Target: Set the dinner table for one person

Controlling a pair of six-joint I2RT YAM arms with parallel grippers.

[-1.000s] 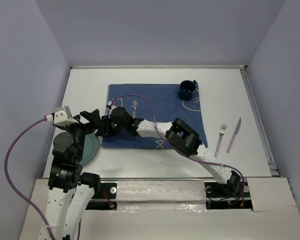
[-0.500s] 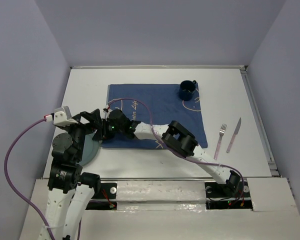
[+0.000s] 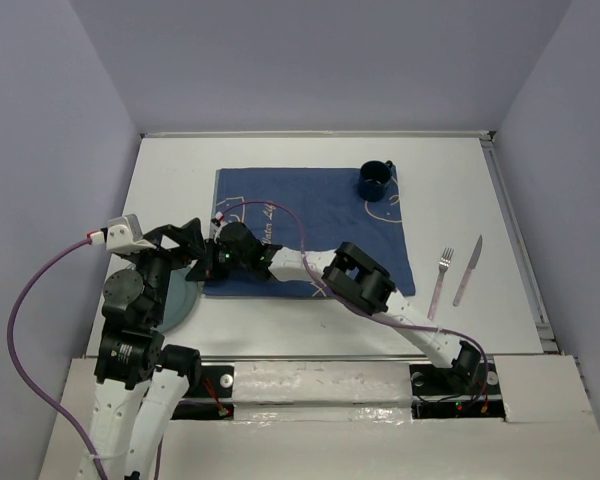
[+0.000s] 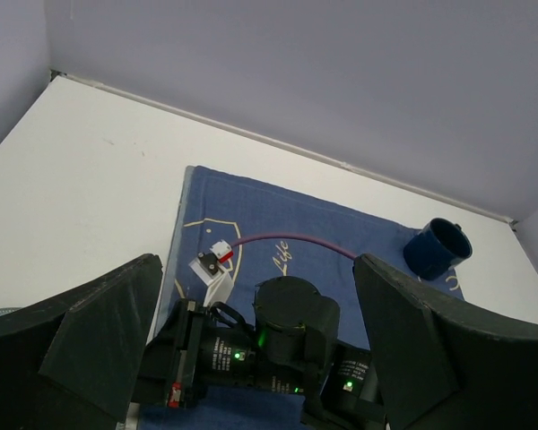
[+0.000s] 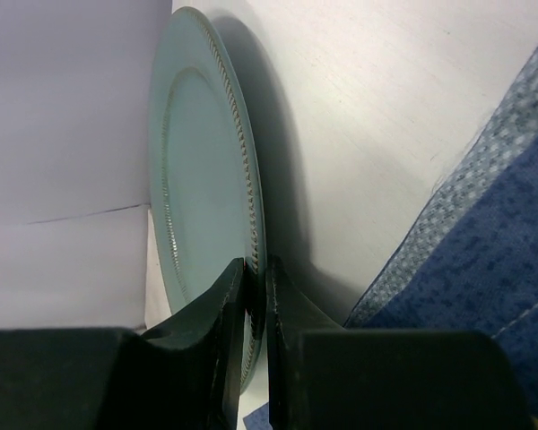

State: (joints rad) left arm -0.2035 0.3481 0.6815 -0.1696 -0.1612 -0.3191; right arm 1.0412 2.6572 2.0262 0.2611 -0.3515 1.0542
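Observation:
The plate (image 3: 183,297) is off the cloth, so next I need to lift my right gripper, move it to the right in the top view, lower it onto the cloth's middle (image 3: 315,228) and let go.
A pale green plate (image 3: 183,297) lies on the white dinner table (image 3: 170,180) at the near left, partly hidden under my left arm. My right gripper (image 3: 203,265) reaches across the blue cloth (image 3: 310,215) and is shut on the plate's rim. In the right wrist view the rim (image 5: 251,233) sits between the two closed fingers of the right gripper (image 5: 256,278). My left gripper (image 3: 183,243) is open and empty, hovering above the plate. In the left wrist view its fingers (image 4: 99,331) stand wide apart over the right arm's wrist.
A dark blue mug (image 3: 374,180) stands on the cloth's far right corner and also shows in the left wrist view (image 4: 438,249). A fork (image 3: 441,280) and a knife (image 3: 468,270) lie on the table right of the cloth. A purple cable arcs over the cloth.
My right gripper has closed on the plate's rim. The left arm has barely moved.

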